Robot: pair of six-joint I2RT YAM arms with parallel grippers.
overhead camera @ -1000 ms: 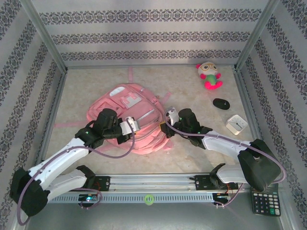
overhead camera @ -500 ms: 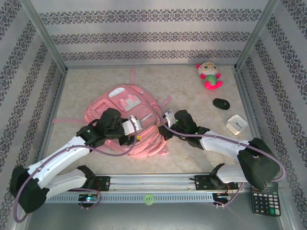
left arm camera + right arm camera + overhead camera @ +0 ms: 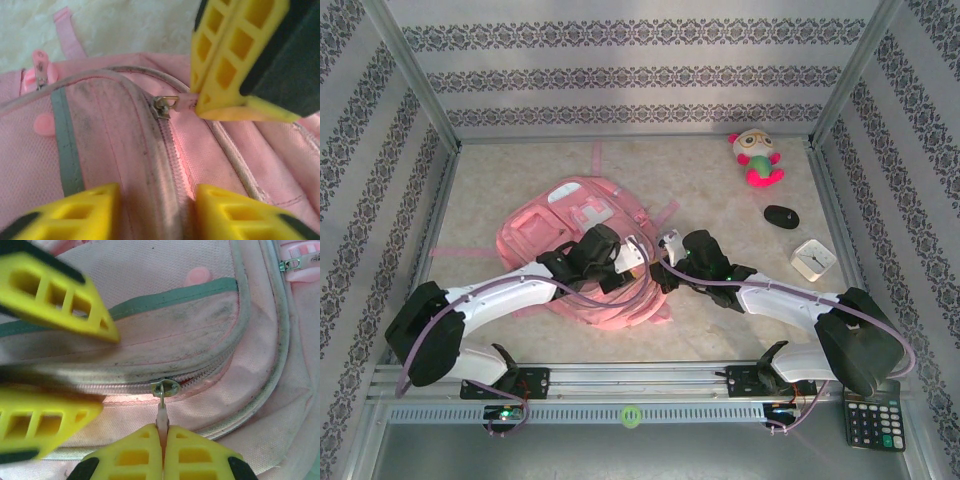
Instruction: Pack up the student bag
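Note:
The slider (image 3: 165, 387) is short of the zip's bend (image 3: 229, 361), which lies outward of my right gripper. I should next move that gripper outward round the bend and release the tab.
The pink student bag (image 3: 550, 225) lies flat in the middle of the table. My right gripper (image 3: 162, 432) is shut on the small white pull tab of the zip slider (image 3: 165, 387) on the bag's curved zip; from above it sits at the bag's right side (image 3: 665, 250). Just left of it, my left gripper (image 3: 632, 256) rests on the bag. In the left wrist view its jaws (image 3: 157, 210) stand apart astride the closed zip seam, pressed against the fabric. The slider (image 3: 166, 103) lies beyond them, with a right gripper finger (image 3: 230, 65) beside it.
A plush toy (image 3: 756, 157) sits at the back right. A black mouse (image 3: 781, 216) and a white clock (image 3: 812, 259) lie on the right side. A calculator (image 3: 873, 425) lies outside the front rail. Patterned walls and metal posts enclose the table.
My left gripper let go of the bag's left part, opened, and swung right across the bag to beside the right gripper. The bag shifted slightly left. The right gripper kept hold of the pull.

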